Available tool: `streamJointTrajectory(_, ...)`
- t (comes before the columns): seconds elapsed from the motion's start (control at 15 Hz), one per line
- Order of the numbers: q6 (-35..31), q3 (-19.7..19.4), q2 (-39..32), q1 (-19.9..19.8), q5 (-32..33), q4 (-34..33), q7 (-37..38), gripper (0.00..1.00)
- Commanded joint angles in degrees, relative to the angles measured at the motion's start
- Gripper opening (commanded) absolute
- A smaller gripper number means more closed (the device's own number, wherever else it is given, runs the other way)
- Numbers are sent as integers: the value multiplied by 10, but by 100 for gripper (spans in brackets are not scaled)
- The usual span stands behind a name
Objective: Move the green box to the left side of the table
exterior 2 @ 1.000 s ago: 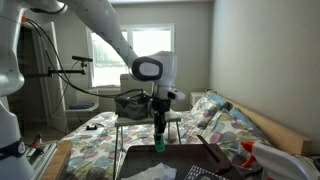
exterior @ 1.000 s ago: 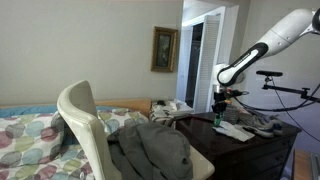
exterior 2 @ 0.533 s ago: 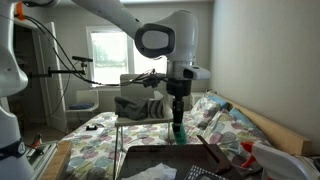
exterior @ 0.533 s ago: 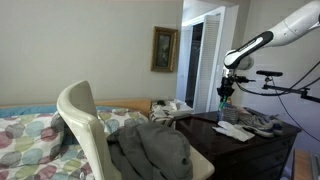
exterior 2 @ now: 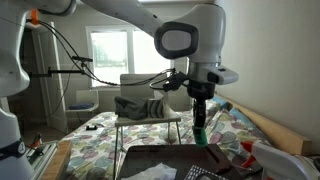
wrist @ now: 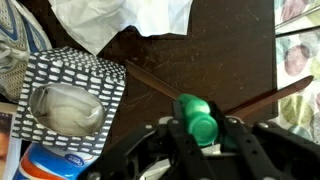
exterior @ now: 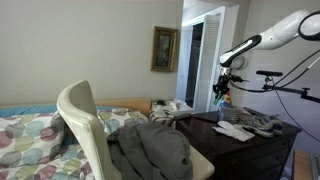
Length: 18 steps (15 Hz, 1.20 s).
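Note:
My gripper holds the green bottle and will next reach outward, lower the bottle and release it there. Bare tabletop (exterior 2: 219, 164) (wrist: 146, 108) lies below and outward, beside the patterned tissue box.
My gripper (wrist: 200, 130) is shut on the green bottle (wrist: 197, 118), a small green thing clamped between both fingers (wrist: 247, 150). It hangs in the air above the dark brown glossy table (wrist: 225, 60). In both exterior views the gripper (exterior: 221, 96) (exterior 2: 201, 130) points straight down with the green bottle (exterior: 220, 102) (exterior 2: 202, 138) at its tip, clear of the table top (exterior: 255, 142) (exterior 2: 150, 156).
White cloths (wrist: 130, 20) (exterior: 236, 130) lie on the table with a patterned tissue box (wrist: 72, 92), thin wooden sticks (wrist: 160, 86) and a blue-and-white container (wrist: 55, 165). A bottle with a red top (exterior 2: 262, 158) stands at the table's edge. A chair with grey clothes (exterior: 150, 150) and the flowered bed (exterior: 30, 130) stand beside it.
The gripper has lifted the green bottle off the table and carried it sideways across it, to the right in the view that faces the window. It stays shut on it.

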<state>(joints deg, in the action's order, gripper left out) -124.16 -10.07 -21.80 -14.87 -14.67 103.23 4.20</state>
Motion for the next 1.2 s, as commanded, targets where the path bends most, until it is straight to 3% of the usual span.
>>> streamJointTrajectory(0.0,3,2,-6,-1,1,-7,0,29)
streamJointTrajectory(0.07,4,2,-9,-2,1,-10,0,29)
streamJointTrajectory(0.13,4,2,-9,-2,1,-11,0,7)
streamJointTrajectory(0.47,-14,4,-86,-6,-2,-92,15,7)
streamJointTrajectory(0.8,33,9,-175,-16,8,-199,20,7)
streamJointTrajectory(1.13,59,16,-243,-19,17,-261,2,7)
